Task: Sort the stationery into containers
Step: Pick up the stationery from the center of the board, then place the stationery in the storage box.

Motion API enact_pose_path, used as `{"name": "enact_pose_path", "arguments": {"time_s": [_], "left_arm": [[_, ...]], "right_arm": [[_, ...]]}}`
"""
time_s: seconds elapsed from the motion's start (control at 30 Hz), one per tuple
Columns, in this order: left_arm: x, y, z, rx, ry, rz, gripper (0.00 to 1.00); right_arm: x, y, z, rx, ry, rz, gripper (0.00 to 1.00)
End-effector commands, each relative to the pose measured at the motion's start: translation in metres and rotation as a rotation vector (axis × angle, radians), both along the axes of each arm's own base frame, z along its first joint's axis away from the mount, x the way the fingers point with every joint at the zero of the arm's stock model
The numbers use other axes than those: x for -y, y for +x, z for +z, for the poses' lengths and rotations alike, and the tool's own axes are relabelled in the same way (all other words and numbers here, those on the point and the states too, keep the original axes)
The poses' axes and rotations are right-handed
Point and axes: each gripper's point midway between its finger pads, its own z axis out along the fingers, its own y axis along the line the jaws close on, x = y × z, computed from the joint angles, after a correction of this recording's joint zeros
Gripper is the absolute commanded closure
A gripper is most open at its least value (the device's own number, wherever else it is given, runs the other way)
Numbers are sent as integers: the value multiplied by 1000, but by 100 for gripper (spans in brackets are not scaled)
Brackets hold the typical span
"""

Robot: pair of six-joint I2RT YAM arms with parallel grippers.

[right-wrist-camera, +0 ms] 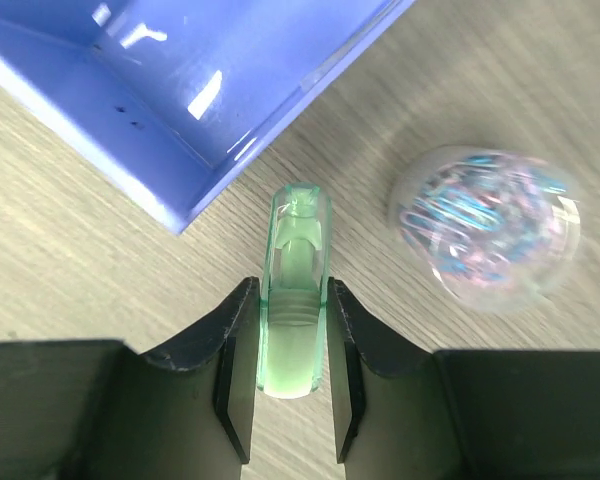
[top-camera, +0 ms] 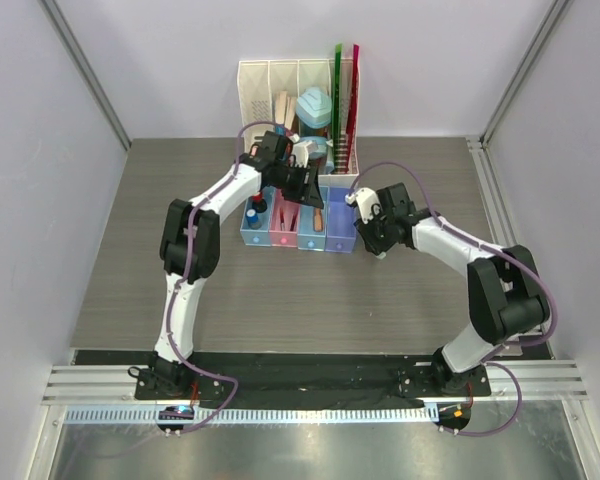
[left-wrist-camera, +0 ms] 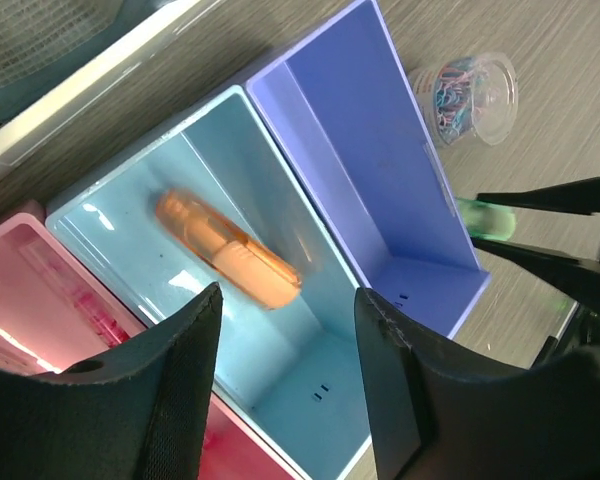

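My right gripper lifts across the purple bin next and releases above the light blue bin (top-camera: 307, 228), since that bin lies to its left in the top view.
The containers stand in a joined row: blue (top-camera: 252, 232), pink (top-camera: 282, 234), light blue (top-camera: 311, 236) and purple (top-camera: 340, 236). My left gripper (left-wrist-camera: 290, 380) hangs open over the light blue bin (left-wrist-camera: 180, 160). Nothing is between its fingers. A blurred orange piece (left-wrist-camera: 230, 250) lies inside that bin. My right gripper (right-wrist-camera: 290, 288) is shut on a stubby green piece (right-wrist-camera: 298, 230), low over the table just off the purple bin's corner (right-wrist-camera: 180, 90). A clear round disc (right-wrist-camera: 485, 225) filled with coloured paper clips sits beside the green piece.
The white slotted rack (top-camera: 270, 85) with rulers and teal items stands right behind the bins. Small red- and blue-capped cylinders (top-camera: 253, 212) sit in the blue bin. The pink bin (left-wrist-camera: 40, 290) holds thin red items. Grey walls enclose the table.
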Motion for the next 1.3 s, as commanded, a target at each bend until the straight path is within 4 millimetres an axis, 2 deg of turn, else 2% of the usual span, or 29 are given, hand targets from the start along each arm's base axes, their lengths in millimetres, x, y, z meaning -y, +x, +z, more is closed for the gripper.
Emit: {"name": "enact_pose_path", "arguments": {"time_s": [0.0,0.07,0.1,0.17,0.2,0.37,0.4,0.43,0.47,0.5,0.53,0.57,0.6,0.63,0.67,0.7,0.73,0.77,0.8,0.87,0.93,1.07,1.1,1.27], "left_arm": [[4,-3,41,46,-53,-26,44],[2,-6,51,65,-57,-33,44],[1,-8,63,87,-62,-35,44],[-3,-12,73,116,-57,-47,43],[-5,-16,84,136,-57,-51,43],[-27,-31,98,216,29,-70,43],[-35,-39,90,200,62,-73,43],[-44,-41,98,237,95,-56,43],[-51,-44,95,266,135,-73,42],[-62,-52,82,246,183,-76,42],[-71,-57,87,269,211,-68,42],[-81,-59,82,275,257,-60,41],[-92,-71,68,261,303,-92,40],[-99,-76,64,264,333,-96,39],[-109,-80,70,292,361,-85,36],[-119,-91,56,274,401,-104,34],[-126,-96,54,281,425,-108,29],[-136,-98,62,315,456,-84,27],[-144,-107,52,305,485,-97,24],[-155,-114,61,345,507,-79,15],[-168,-124,53,343,541,-76,9],[-183,-145,52,343,570,-85,5],[-186,-150,54,349,573,-86,4],[-199,-167,56,360,595,-93,1]], "right_arm": [[0,2,37,95,27,1,99],[1,1,45,111,32,-5,99],[1,2,57,138,42,-5,99],[0,1,68,155,54,-9,99],[-1,4,83,186,70,-12,99],[-16,5,121,231,174,0,99],[-22,8,131,239,206,-3,99],[-27,10,134,234,226,-1,99],[-34,11,138,228,256,13,99],[-42,13,147,231,289,13,99],[-50,17,150,233,313,22,99],[-58,19,156,238,344,37,99],[-64,20,158,230,373,33,99],[-75,22,161,242,397,53,99],[-83,26,161,236,411,62,99],[-90,28,160,235,417,72,99],[-102,28,161,239,428,94,99],[-110,33,155,227,427,99,99],[-116,35,154,223,435,110,99],[-130,43,149,209,458,115,99],[-138,50,146,205,489,117,99],[-147,64,131,206,504,119,99],[-150,67,120,191,499,120,99],[-161,85,106,184,508,121,99]]}}
